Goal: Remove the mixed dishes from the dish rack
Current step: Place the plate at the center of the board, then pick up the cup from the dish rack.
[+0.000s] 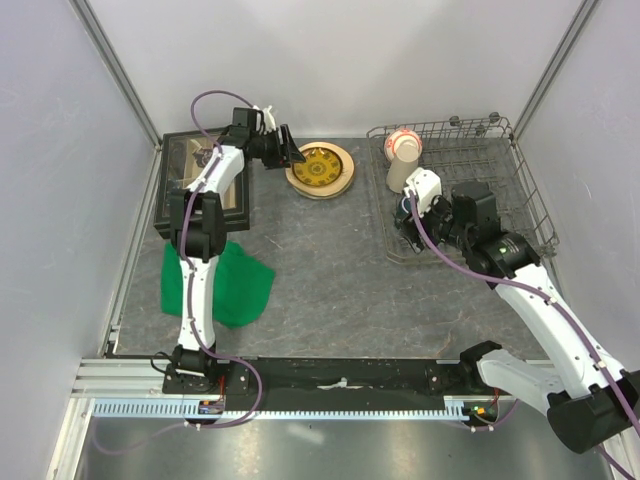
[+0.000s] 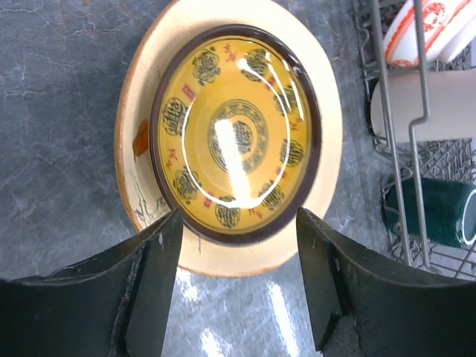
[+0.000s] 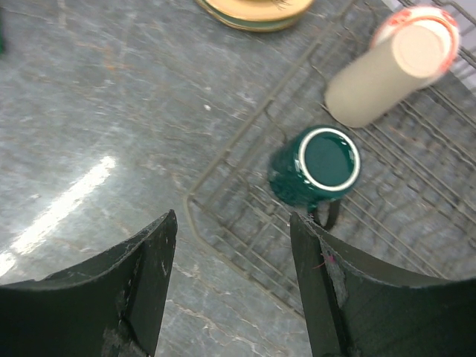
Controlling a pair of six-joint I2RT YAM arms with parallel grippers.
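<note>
The right gripper lowers toward the right in its wrist view next and closes around the dark green mug's handle [image 3: 327, 214], because that handle sticks out toward my fingers.
A plate with a yellow-green patterned centre [image 2: 236, 134] sits on a cream plate [image 2: 327, 141] on the table, left of the dish rack [image 1: 520, 190]; the stack also shows in the top view [image 1: 320, 168]. My left gripper [image 2: 238, 219] is open, its jaws just short of the stack's near edge, empty. In the rack are a dark green mug [image 3: 316, 167], a beige cup [image 3: 375, 78] and a red-and-white bowl [image 1: 405, 137]. My right gripper [image 3: 232, 219] is open and empty over the rack's near left corner, the mug just beyond its right finger [image 3: 327, 282].
A black box with a glass lid [image 1: 205, 190] stands at the back left beside my left arm. A green cloth [image 1: 215, 280] lies in front of it. The rack's raised wire sides [image 3: 223, 216] border the mug. Walls close the table on three sides.
</note>
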